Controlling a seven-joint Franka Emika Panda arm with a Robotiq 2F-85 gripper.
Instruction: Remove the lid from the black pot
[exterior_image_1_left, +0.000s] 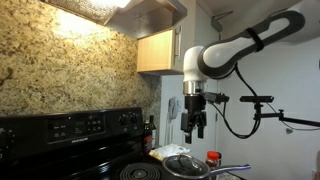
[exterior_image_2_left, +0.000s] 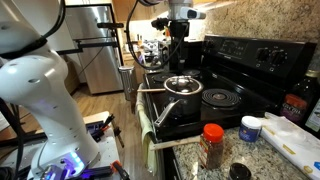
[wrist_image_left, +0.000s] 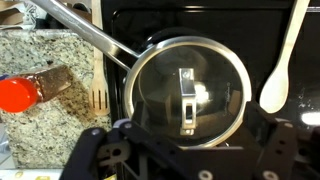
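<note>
The knob (exterior_image_1_left: 187, 160) (wrist_image_left: 188, 101) at the centre of the lid is well below the robot's fingers, so the gripper needs to go straight down to it next, with one finger on each side.
The black pot (wrist_image_left: 140, 122) sits on the black stove, with its long silvery handle (wrist_image_left: 85, 35) reaching up and left in the wrist view. The clear glass lid (wrist_image_left: 215, 75) with a metal rim covers it, and its knob (wrist_image_left: 187, 97) is at the centre. Pot and lid show in both exterior views (exterior_image_1_left: 185, 163) (exterior_image_2_left: 183, 86). My gripper (wrist_image_left: 188, 152) is open and empty. It hangs well above the lid without touching it, as both exterior views show (exterior_image_1_left: 196, 130) (exterior_image_2_left: 178, 60). Its two dark fingers frame the lower edge of the wrist view.
A red-capped jar (wrist_image_left: 28, 92) stands on the granite counter beside the stove (exterior_image_2_left: 212, 145). A white spoon (wrist_image_left: 280, 70) lies on the other side of the pot. A white-capped jar (exterior_image_2_left: 250, 128) stands on the counter. The stove's back panel (exterior_image_1_left: 75, 125) rises behind the pot.
</note>
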